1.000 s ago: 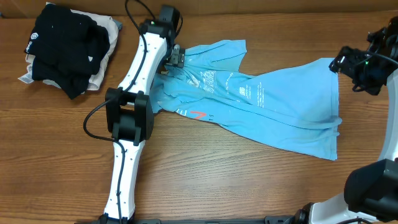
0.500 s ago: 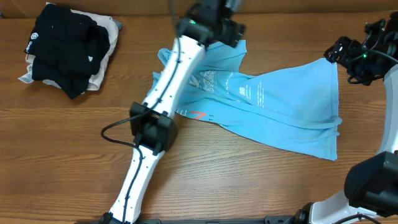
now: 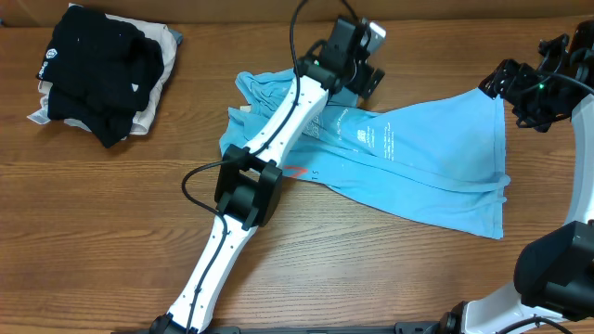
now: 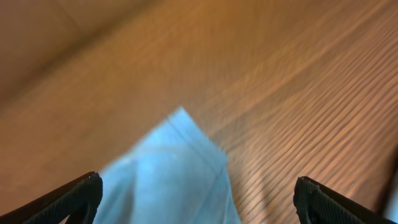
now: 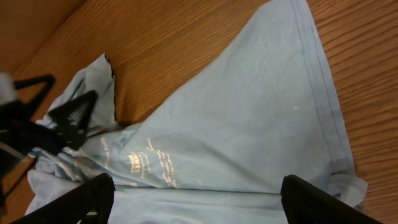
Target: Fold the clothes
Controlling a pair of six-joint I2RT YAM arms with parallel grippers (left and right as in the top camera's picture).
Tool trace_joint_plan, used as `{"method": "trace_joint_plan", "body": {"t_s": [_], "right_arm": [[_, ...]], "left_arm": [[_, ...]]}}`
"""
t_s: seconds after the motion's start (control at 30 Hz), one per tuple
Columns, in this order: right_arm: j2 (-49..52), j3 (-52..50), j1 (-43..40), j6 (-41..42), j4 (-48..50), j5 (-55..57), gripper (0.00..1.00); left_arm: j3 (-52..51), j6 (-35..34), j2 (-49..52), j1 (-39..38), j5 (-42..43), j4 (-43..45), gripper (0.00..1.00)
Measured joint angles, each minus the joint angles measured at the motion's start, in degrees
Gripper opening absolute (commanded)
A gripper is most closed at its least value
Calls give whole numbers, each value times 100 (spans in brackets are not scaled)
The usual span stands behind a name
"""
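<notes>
I will lower my left gripper's open fingers around the far sleeve's hemmed corner below it and close them, as the fabric is still below them.
The clothes, a sky-blue T-shirt (image 3: 418,158) with white lettering, lie spread across the middle and right of the table, bunched at the left end. My left gripper (image 3: 365,79) hovers open over the shirt's far sleeve. In the left wrist view a corner of the blue fabric (image 4: 174,168) lies between and below the wide-apart fingers of the left gripper (image 4: 198,186), and nothing is held. My right gripper (image 3: 509,93) stands open just above the shirt's far right corner. The right wrist view looks down on the printed cloth (image 5: 249,112) between the fingers of that gripper (image 5: 198,183), which hold nothing.
A black garment (image 3: 93,70) lies piled on a beige cloth (image 3: 160,83) at the back left. My left arm (image 3: 269,139) stretches diagonally over the shirt's left part, with a black cable looping beside it. Bare wood lies along the table's front.
My left arm has swung to the right, its gripper going from the shirt's collar area to the far sleeve. The shirt's left end now shows, bunched. The right gripper has barely moved.
</notes>
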Motion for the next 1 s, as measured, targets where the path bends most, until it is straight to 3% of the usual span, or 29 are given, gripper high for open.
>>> {"method": "trace_joint_plan", "body": {"t_s": [0.13, 0.3, 0.57, 0.67, 0.8, 0.9, 1.0], "right_arm": [[0, 0, 0, -39, -15, 0, 89], [0, 0, 0, -68, -20, -2, 89], [0, 0, 0, -90, -15, 0, 89], [0, -2, 0, -96, 68, 0, 88], [2, 0, 0, -107, 350, 13, 85], [39, 0, 0, -131, 702, 50, 76], [184, -2, 9, -122, 1287, 306, 74]], "left_arm": [[-39, 0, 280, -2, 2, -15, 95], [-72, 0, 354, -2, 22, 0, 75], [-70, 61, 374, -2, 15, 17, 9], [-70, 28, 389, -2, -46, 129, 4], [-35, -72, 393, -4, -236, 136, 4], [168, -251, 409, 0, -457, -79, 4], [527, -533, 409, 17, -645, -417, 4]]}}
